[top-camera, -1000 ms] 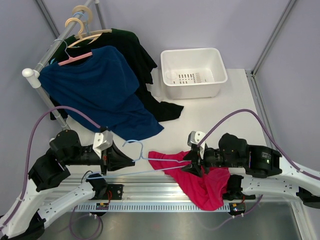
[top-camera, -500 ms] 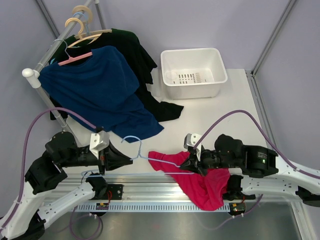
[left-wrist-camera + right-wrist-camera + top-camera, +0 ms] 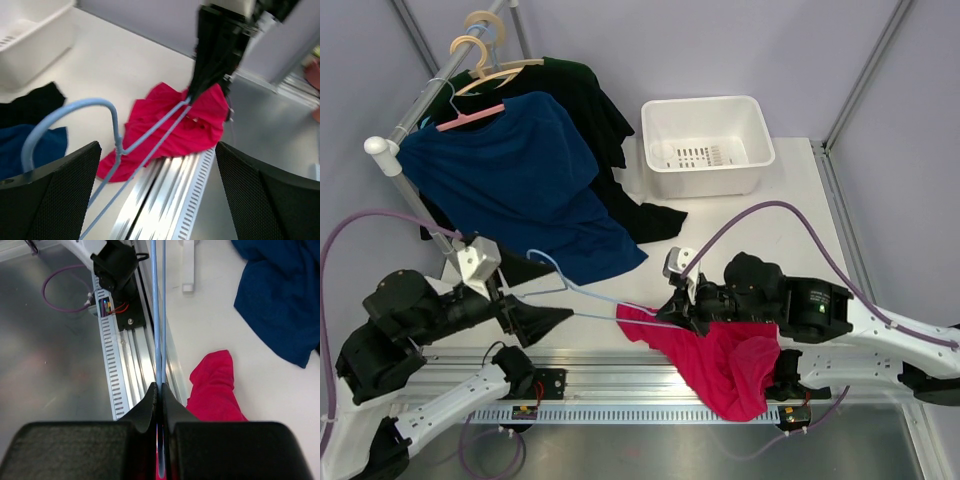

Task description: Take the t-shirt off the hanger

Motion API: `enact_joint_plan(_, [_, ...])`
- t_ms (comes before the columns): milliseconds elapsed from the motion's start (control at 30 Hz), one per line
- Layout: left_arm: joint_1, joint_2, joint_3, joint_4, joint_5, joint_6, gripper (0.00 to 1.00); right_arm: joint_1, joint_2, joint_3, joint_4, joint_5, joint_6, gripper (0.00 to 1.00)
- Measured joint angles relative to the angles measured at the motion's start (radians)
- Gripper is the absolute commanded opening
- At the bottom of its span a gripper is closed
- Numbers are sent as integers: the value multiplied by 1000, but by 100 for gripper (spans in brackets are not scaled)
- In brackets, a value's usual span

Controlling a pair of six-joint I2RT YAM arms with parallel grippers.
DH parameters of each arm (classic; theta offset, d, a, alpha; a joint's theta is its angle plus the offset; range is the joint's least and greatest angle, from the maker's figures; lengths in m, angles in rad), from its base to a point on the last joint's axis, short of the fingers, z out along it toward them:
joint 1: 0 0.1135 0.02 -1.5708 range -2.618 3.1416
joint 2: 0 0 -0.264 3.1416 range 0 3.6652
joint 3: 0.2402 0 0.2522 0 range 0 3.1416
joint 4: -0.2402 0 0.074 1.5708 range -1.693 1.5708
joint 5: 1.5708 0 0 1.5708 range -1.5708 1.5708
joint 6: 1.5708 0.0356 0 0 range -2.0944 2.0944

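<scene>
I will next lift the emptied hanger's hook up and outward with my right gripper, left in the top view, and release it at the rack's bare end, which lies there.
The light-blue wire hanger (image 3: 544, 260) is held slanted in the air above the table's front, hook to the left. Its right end is above the crimson t-shirt (image 3: 725, 365), which lies bunched over the front rail. My right gripper (image 3: 684, 308) is shut on the hanger's wires above the t-shirt's edge; in the right wrist view the jaws (image 3: 160, 390) pinch the two blue wires, with the t-shirt (image 3: 215, 390) beside them. My left gripper (image 3: 538, 320) stands open by the hook end. In the left wrist view the hanger (image 3: 116, 145) runs between its wide-spread fingers (image 3: 55, 195), near the left one.
A navy shirt (image 3: 510, 185) on a pink hanger and dark garments (image 3: 595, 110) hang from the rack (image 3: 382, 148) at the back left and drape onto the table. A white basket (image 3: 708, 150) stands at the back. An aluminium rail (image 3: 610, 385) runs along the front edge.
My left gripper has opened, let go of the hanger and drawn back to the left. My right gripper has shut on the hanger's wires and shifted left, and the hanger's hook has swung left and away.
</scene>
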Motion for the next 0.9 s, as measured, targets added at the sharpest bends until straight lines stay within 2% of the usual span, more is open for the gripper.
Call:
enact_joint_plan(167, [0, 0, 117, -7, -331, -89, 99, -2, 64, 138, -27, 79, -23, 0])
enact_joint_plan(367, [0, -77, 193, 40, -542, -192, 99, -3, 222, 304, 3, 190, -72, 0])
enact_joint_plan(667, [0, -165, 249, 121, -606, -247, 99, -18, 332, 308, 179, 274, -114, 0])
enact_joint_plan(900, [0, -150, 159, 106, -586, -230, 99, -56, 274, 137, 377, 269, -103, 0])
